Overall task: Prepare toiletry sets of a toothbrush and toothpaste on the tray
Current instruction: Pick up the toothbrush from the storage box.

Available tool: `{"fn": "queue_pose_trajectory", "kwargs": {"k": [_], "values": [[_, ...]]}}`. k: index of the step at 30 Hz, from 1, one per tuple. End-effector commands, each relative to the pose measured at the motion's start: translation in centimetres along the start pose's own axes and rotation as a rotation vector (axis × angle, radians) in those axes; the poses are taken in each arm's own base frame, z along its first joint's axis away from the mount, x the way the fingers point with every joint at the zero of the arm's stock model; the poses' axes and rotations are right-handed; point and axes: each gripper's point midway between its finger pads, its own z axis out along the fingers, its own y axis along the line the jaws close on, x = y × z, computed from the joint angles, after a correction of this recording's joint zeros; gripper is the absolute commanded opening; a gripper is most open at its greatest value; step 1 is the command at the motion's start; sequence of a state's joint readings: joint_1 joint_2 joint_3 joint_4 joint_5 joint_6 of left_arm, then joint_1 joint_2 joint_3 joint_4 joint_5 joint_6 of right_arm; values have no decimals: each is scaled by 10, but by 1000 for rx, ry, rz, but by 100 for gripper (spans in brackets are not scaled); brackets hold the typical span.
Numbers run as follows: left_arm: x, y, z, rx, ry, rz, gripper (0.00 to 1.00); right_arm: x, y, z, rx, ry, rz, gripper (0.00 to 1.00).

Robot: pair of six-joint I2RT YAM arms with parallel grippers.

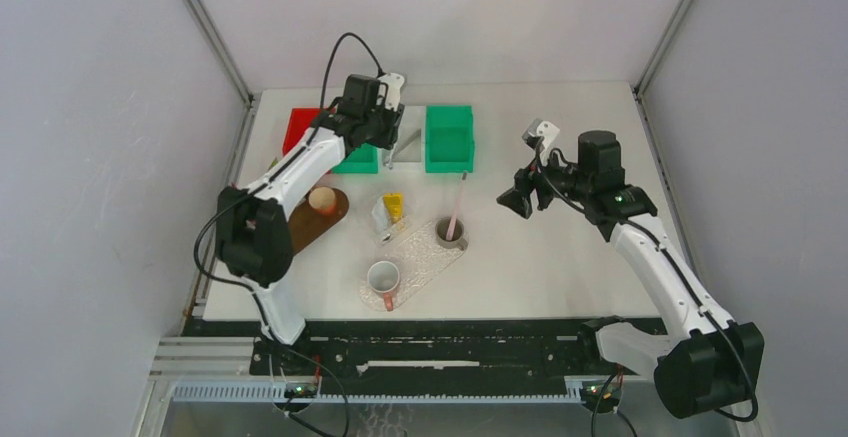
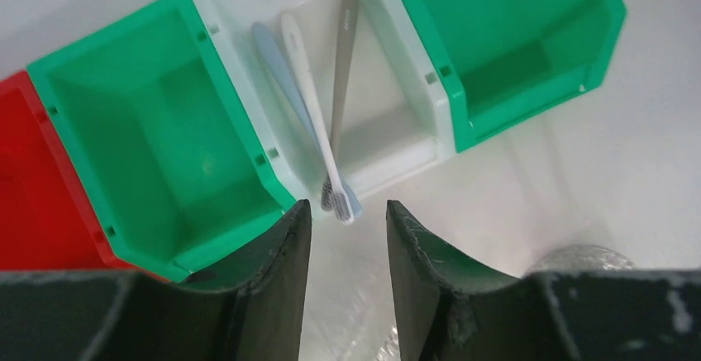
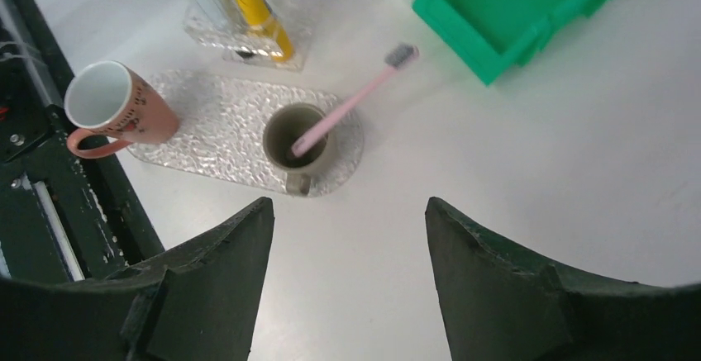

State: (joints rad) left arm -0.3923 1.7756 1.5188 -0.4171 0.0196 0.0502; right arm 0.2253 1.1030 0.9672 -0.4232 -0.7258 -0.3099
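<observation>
The left gripper moves down to the neck of the white toothbrush, behind the bristles, next, since that toothbrush lies across the others.
My left gripper (image 1: 396, 139) (image 2: 347, 211) hovers open over the near end of a white bin (image 2: 384, 125) with nothing between its fingers. In the bin lie a white toothbrush (image 2: 310, 88), a pale blue one (image 2: 273, 55) and a grey one (image 2: 343, 55). A pink toothbrush (image 1: 458, 202) (image 3: 355, 101) stands in a grey cup (image 1: 450, 236) (image 3: 274, 142) on the clear glass tray (image 1: 430, 257) (image 3: 215, 121). A yellow toothpaste tube (image 1: 394, 205) (image 3: 248, 6) sits in a clear holder beside the tray. To the right of the tray, above bare table, my right gripper (image 1: 524, 200) (image 3: 347, 204) is open and empty.
A pink mug (image 1: 384, 281) (image 3: 116, 109) stands on the tray's near end. Green bins (image 2: 157, 146) (image 2: 512, 39) flank the white bin, with a red bin (image 1: 298, 127) at the far left. A brown plate (image 1: 305, 225) holding a round tan object lies left of the tray.
</observation>
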Motion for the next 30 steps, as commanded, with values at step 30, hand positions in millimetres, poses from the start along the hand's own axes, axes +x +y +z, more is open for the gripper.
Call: {"fn": "queue_pose_trajectory", "kwargs": {"k": [30], "values": [[39, 31, 95, -12, 345, 94, 38, 9, -4, 3, 124, 21, -38, 76]]}}
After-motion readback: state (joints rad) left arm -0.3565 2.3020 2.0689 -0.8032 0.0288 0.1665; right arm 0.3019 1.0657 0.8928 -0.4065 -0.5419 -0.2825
